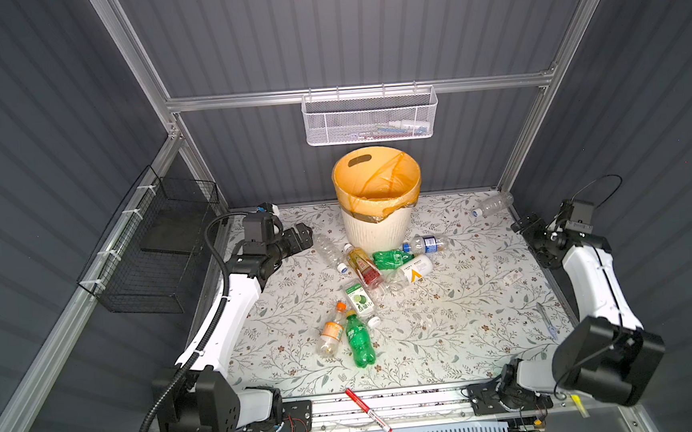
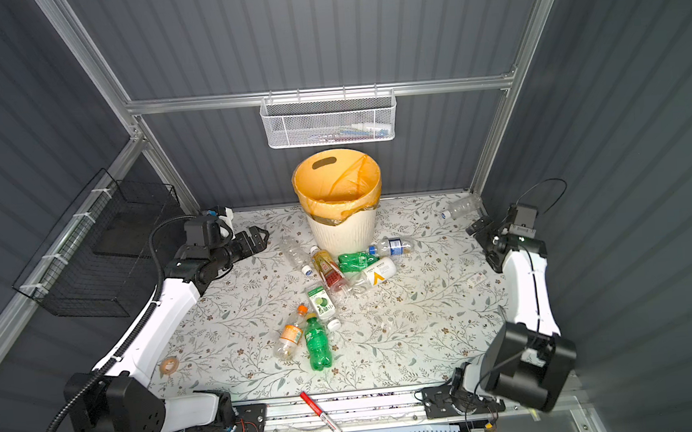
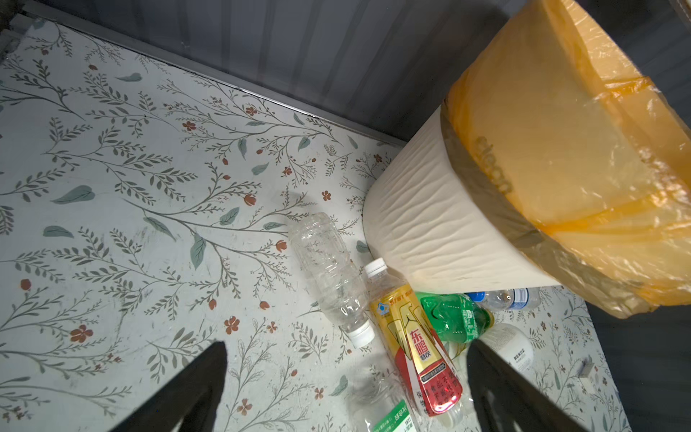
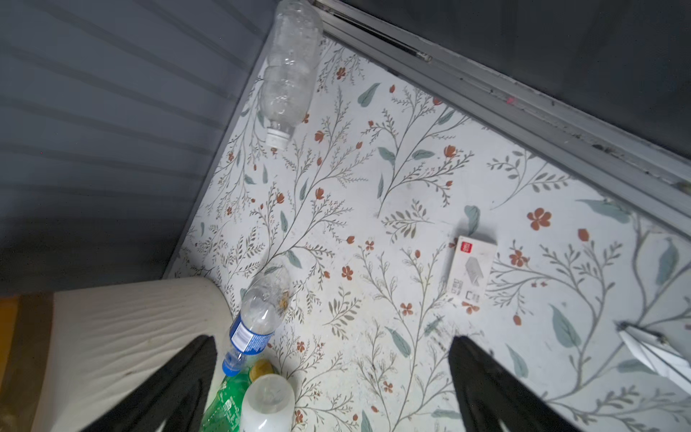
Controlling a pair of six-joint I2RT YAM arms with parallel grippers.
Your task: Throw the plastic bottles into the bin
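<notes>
The right gripper reaches outward next and lowers open fingers astride the clear bottle's body [image 1: 493, 204] [image 4: 290, 70]. The bottle lies outward of and below that gripper, in the table's back corner.
The cream bin [image 1: 378, 227] with its orange bag stands at the back middle of the table. Several plastic bottles lie in front of it: a clear one [image 1: 330, 251], a yellow-and-red one [image 3: 415, 344], a crushed green one [image 1: 391, 259], a blue-labelled one [image 4: 254, 329] and a white one [image 1: 416, 268]. Nearer the front lie an orange-capped bottle [image 1: 332, 332] and a green bottle [image 1: 359, 341]. Another clear bottle [image 1: 493, 204] lies in the back right corner. My left gripper [image 1: 306, 232] hovers open left of the bin. My right gripper [image 1: 522, 223] hangs open and empty at the right edge.
A white mesh basket [image 1: 371, 117] hangs on the back rail and a black wire basket [image 1: 150, 247] on the left wall. A red marker [image 1: 368, 409] lies on the front rail. A small white box [image 4: 471, 269] and a tape roll [image 2: 169, 365] lie on the table.
</notes>
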